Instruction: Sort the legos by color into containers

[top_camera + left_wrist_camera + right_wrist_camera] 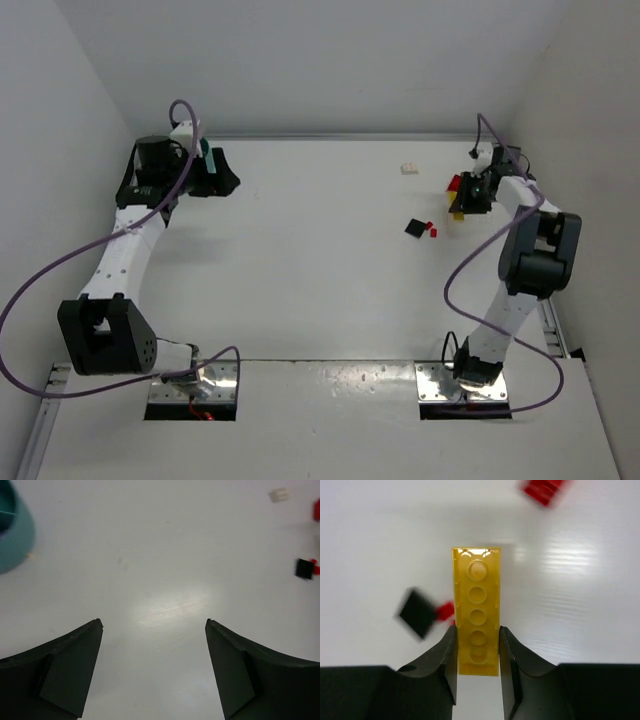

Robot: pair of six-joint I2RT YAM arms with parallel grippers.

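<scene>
The left gripper swings across next and turns onto the loose end of the long yellow lego (476,605), as that lies to its right in the top view.
My right gripper (476,632) is shut on a long yellow lego (476,605), holding it above the table; from above they show at the far right (458,212). Below it lie a black lego (416,612) with a small red lego (445,611) beside it, and a red lego (544,489) further off. From above, the black lego (415,227), small red lego (433,232), another red lego (453,183) and a cream-white lego (409,168) lie right of centre. My left gripper (154,625) is open and empty beside the teal bowl (12,535), which the arm mostly hides from above (205,150).
The left wrist view shows the cream-white lego (278,495), black lego (303,568) and a red lego (316,510) far across the white table (300,260). White walls enclose the table on three sides.
</scene>
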